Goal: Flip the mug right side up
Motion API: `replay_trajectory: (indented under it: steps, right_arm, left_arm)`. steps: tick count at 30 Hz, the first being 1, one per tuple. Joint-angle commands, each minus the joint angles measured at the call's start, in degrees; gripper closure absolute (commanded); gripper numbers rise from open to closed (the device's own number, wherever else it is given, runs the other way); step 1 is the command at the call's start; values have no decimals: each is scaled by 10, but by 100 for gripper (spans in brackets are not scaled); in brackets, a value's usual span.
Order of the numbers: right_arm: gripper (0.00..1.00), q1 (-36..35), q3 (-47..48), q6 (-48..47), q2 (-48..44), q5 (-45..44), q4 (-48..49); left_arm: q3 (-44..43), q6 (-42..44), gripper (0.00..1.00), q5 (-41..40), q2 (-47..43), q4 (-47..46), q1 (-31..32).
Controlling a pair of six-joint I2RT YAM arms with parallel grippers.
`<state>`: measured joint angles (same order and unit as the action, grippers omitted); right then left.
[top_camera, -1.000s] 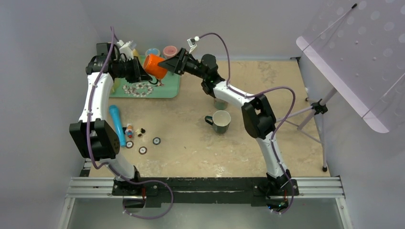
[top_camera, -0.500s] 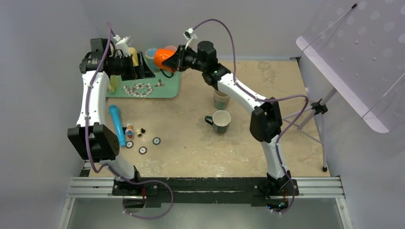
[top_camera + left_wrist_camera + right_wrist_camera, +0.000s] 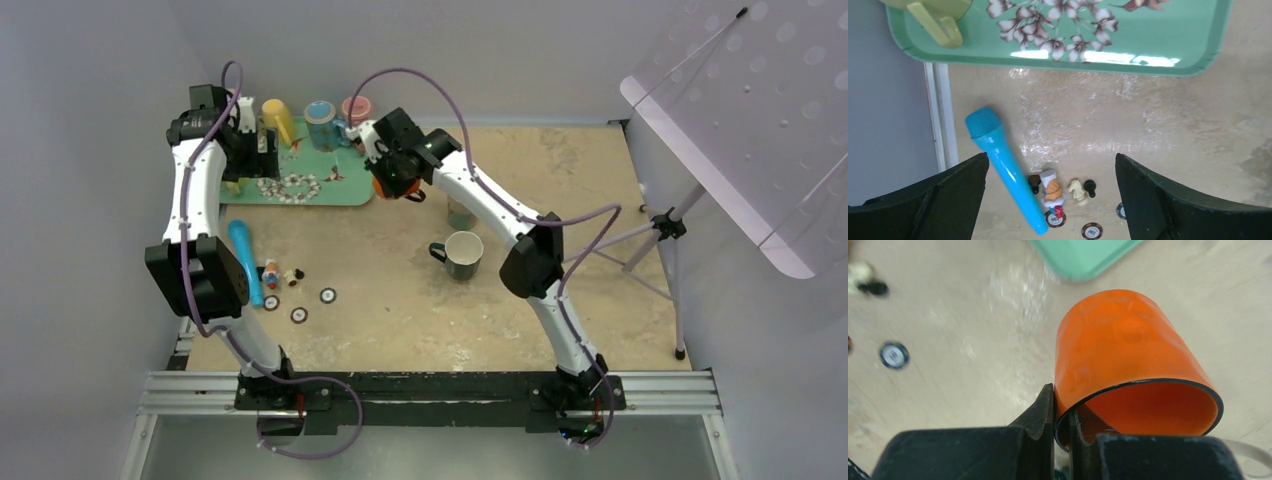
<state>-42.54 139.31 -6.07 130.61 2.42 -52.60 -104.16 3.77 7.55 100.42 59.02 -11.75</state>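
My right gripper goes down back toward the dark green mug next and releases on the bare tabletop below it, since the orange mug's base points down.
The orange mug [image 3: 1123, 345] hangs from my right gripper [image 3: 1062, 405], which is shut on its rim with one finger inside and one outside. Its mouth faces the wrist camera and its base points down at the table. From above, the mug [image 3: 388, 186] shows only as an orange patch under the right gripper [image 3: 395, 178], just off the right edge of the green tray [image 3: 345, 185]; I cannot tell whether it touches the table. My left gripper [image 3: 263, 150] hovers over the tray's left part, open [image 3: 1051, 157] and empty.
A dark green mug [image 3: 463, 253] stands upright mid-table, with a pale cup [image 3: 460, 212] behind it under the right arm. A yellow cup [image 3: 278, 120] and mugs [image 3: 320, 112] crowd the tray's back. A blue microphone [image 3: 1005, 175], figurine [image 3: 1052, 187] and chips [image 3: 299, 315] lie at left.
The mug passed from the left gripper to the right one. The left gripper opened and drew back left over the tray. The right arm swung the mug down beside the tray, mouth upward.
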Motion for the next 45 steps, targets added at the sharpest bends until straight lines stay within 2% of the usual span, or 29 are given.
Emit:
replay_trajectory:
  steps: [1,12,15,16,18,20,24,27,29,30,31,34,39,43,45]
  right_arm:
    - [100,-2,33,-41,29,-33,-114]
    - [100,-5,-29,-47,66,-98,-136]
    - [100,-5,-41,-57,74,-126,-128]
    - [92,-5,-40,-58,78,-138,-126]
    - [70,-5,-34,-61,82,-146,-120]
    - [55,-5,-22,-58,80,-137,-114]
    - [42,-7,-3,-38,69,-146,-96]
    - [38,-9,-9,-27,51,-157,-77]
    - [26,-11,-33,-18,19,-157,-48]
    - [12,-13,-50,-14,3,-156,-29]
    - [7,-15,-67,-11,-13,-156,-11]
    - [2,-19,-102,1,-53,-148,30]
    - [2,-23,-111,10,-80,-140,51]
    - [2,-32,-107,9,-86,-177,51]
    - [2,-35,-109,8,-89,-193,47]
  left_arm:
    - [-11,26,0,-72,22,-3,-5]
    - [19,27,0,-109,57,-26,-24]
    - [15,18,0,-83,77,-28,-38]
    - [13,16,0,-81,86,-29,-41]
    - [7,11,0,-92,104,-30,-47]
    - [-6,6,0,-105,122,-32,-51]
    - [-28,1,0,-143,144,-59,-53]
    - [-75,3,0,-147,178,-53,-56]
    - [-99,8,1,-153,201,-63,-62]
    - [-111,13,3,-149,216,-67,-67]
    - [-124,18,5,-140,226,-71,-73]
    - [-171,33,9,-93,268,-64,-83]
    - [-262,37,18,-86,338,-23,-83]
    - [-302,49,23,-80,368,-18,-83]
    - [-322,53,30,-81,382,-12,-84]
